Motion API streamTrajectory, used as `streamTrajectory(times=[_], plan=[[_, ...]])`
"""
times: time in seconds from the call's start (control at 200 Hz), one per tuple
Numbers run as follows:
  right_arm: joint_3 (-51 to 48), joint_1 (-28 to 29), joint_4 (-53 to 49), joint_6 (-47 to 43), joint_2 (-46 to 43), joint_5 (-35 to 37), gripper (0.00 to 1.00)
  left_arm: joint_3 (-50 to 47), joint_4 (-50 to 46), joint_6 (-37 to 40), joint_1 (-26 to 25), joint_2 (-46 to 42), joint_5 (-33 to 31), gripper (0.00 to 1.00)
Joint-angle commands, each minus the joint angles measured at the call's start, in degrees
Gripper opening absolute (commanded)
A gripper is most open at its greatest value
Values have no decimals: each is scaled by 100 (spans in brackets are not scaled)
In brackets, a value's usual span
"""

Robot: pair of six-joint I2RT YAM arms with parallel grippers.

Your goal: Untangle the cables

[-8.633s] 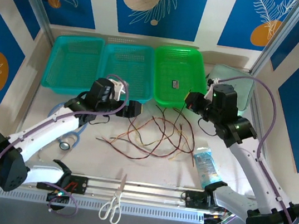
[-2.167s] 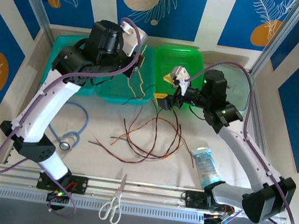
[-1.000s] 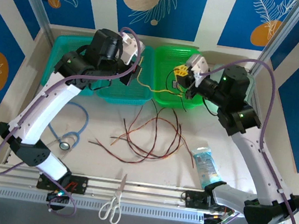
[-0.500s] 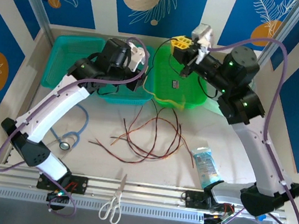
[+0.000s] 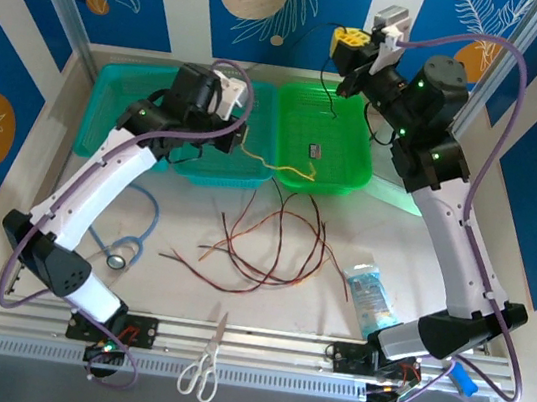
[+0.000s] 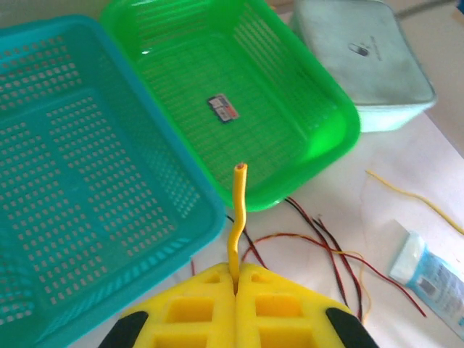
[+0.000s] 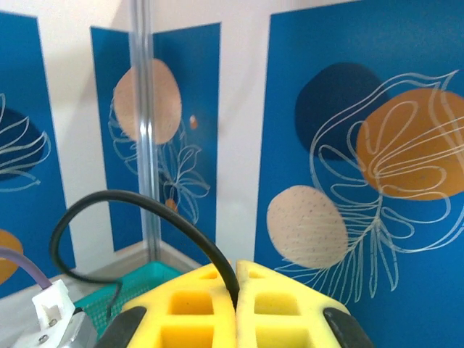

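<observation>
Next, the left gripper moves outward to bring the yellow cable over the teal basket beside the green one, then lowers and releases the yellow cable.
My left gripper hovers over the front of the middle teal basket, shut on a yellow cable whose free end hangs over the green basket. In the left wrist view the yellow pads pinch that yellow cable. My right gripper is raised high above the green basket, shut on a black cable that hangs down from it. The right wrist view has the black cable arching out of the shut right gripper. Loose red, tan and dark cables lie curled on the table.
Two teal baskets and a green basket line the back, with a clear container to their right. A blue stethoscope lies left, scissors at the front edge, and a blue packet to the right.
The right gripper has risen and swung back towards the wall with the black cable. The left gripper has risen over the teal basket, and the yellow cable has slackened.
</observation>
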Motion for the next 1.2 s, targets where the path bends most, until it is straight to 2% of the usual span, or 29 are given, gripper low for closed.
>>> streamTrajectory(times=[0.0,0.17,0.33,0.605,0.8,0.965,1.095,1.196], plan=[[266,-304,-117,426,126,433,0,188,141,10,364,175,145,0],[-303,-755,-242,895,294,150,0,309,432,2,756,525,111,0],[-820,-1123,-295,1374,631,-326,0,855,285,364,827,1140,-618,0],[-1297,-1196,-330,1594,1362,84,0,1151,560,553,1127,1788,-1179,0],[-856,-1198,-1427,1812,2206,703,0,1647,224,630,1261,2369,-1407,0],[-800,-1183,-1843,2008,2787,612,0,1795,183,789,1262,2815,-1683,0],[-119,-1200,-2669,2017,3555,505,0,2271,-220,940,1229,3390,-2087,0],[440,-1232,-3131,2060,4149,305,0,2676,-555,914,1236,3869,-2066,0]])
